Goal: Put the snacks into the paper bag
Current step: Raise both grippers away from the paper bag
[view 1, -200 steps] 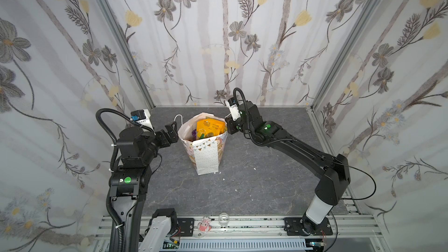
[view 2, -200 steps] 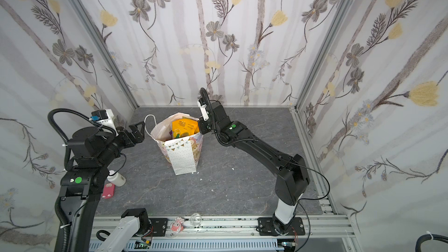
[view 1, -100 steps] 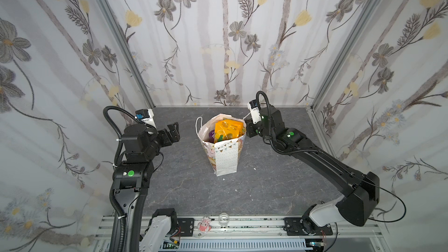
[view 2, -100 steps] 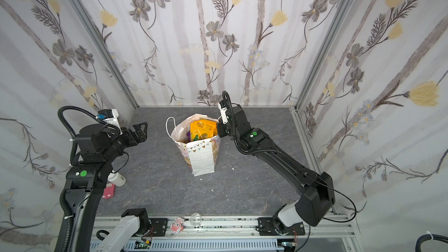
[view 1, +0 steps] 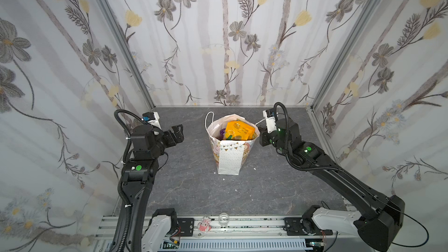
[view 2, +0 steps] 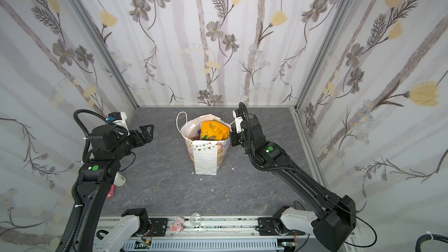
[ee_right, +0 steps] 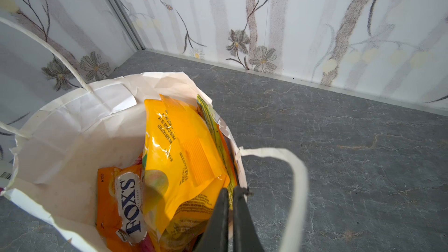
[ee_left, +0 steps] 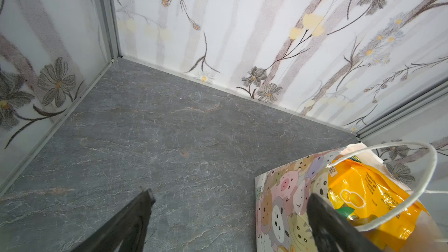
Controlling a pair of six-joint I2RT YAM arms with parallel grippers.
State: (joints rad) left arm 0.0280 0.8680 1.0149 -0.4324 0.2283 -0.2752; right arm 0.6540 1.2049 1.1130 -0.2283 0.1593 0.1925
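My right gripper moves slightly up and outward next, and will then spread its empty fingers beside the cord handle, because the bag (view 1: 229,158) already stands upright with the snacks inside.
The white paper bag (view 1: 229,158) (view 2: 206,158) stands upright mid-table, open at the top, with snacks inside. A puffy yellow-orange packet (view 1: 238,129) (ee_right: 179,156) sticks up highest. In the right wrist view an orange "FOX'S" packet (ee_right: 126,202) lies beside it. My right gripper (ee_right: 231,190) (view 1: 260,139) is shut on the bag's right rim, one finger inside and one outside, next to a cord handle (ee_right: 298,190). My left gripper (ee_left: 230,195) (view 1: 178,130) hangs open and empty to the left of the bag (ee_left: 281,204), apart from it.
A white bottle (view 2: 118,180) and a flat pink item (view 2: 111,191) lie by the left wall under the left arm. Flowered walls close the table on three sides. A small pink toy (view 1: 203,226) and a clear ball (view 1: 224,219) sit on the front rail.
The bag has slid to the right across the table with my right gripper at its rim. My left arm has dipped a little and now stands apart from the bag.
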